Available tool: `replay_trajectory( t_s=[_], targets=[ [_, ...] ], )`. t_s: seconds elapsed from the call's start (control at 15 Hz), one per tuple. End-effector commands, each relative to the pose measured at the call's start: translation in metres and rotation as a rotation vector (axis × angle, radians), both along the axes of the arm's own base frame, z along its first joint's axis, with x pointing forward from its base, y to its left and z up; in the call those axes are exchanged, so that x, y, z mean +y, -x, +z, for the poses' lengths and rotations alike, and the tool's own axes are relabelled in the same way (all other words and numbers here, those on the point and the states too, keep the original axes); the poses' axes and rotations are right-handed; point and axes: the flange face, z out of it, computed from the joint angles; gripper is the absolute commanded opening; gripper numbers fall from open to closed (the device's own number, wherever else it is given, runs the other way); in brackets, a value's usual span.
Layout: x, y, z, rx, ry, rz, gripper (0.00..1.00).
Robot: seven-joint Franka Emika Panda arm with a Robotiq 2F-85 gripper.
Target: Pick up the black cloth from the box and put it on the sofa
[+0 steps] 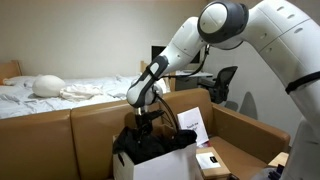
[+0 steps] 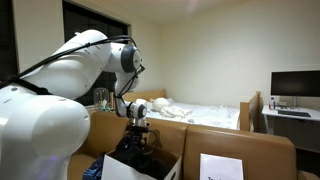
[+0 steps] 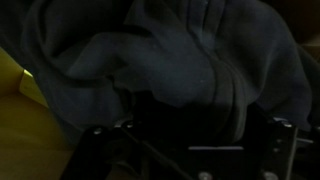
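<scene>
My gripper stays pointing down, then closes on the black cloth between its fingers next.
The black cloth [image 1: 152, 146] lies heaped in the white box [image 1: 150, 168], spilling over its rim. It also shows in an exterior view [image 2: 128, 156] inside the box [image 2: 150, 170]. My gripper [image 1: 147, 122] points straight down and is at the top of the heap, also seen from the other side [image 2: 137, 138]. In the wrist view the dark cloth [image 3: 170, 60] fills the frame, and my fingers [image 3: 195, 150] stand wide apart at the bottom edge with cloth between them. The brown sofa [image 1: 60, 135] runs behind and beside the box.
A white card or booklet [image 1: 193, 127] leans on the sofa next to the box. A bed with white bedding [image 1: 60, 90] lies behind the sofa back. An office chair [image 1: 222, 82] and a desk with a monitor [image 2: 295, 88] stand further off.
</scene>
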Motion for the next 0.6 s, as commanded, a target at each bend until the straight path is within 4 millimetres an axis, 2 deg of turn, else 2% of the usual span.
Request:
replay_trajectory(
  t_s=[0.0,0.2,0.53],
  targets=[
    [0.0,-0.013,0.005,0.015,0.042,0.051,0.67],
    [0.0,-0.015,0.018,0.061,0.006,0.077,0.47],
    [-0.001,-0.01,0.035,0.173,-0.146,0.243,0.15]
  ],
)
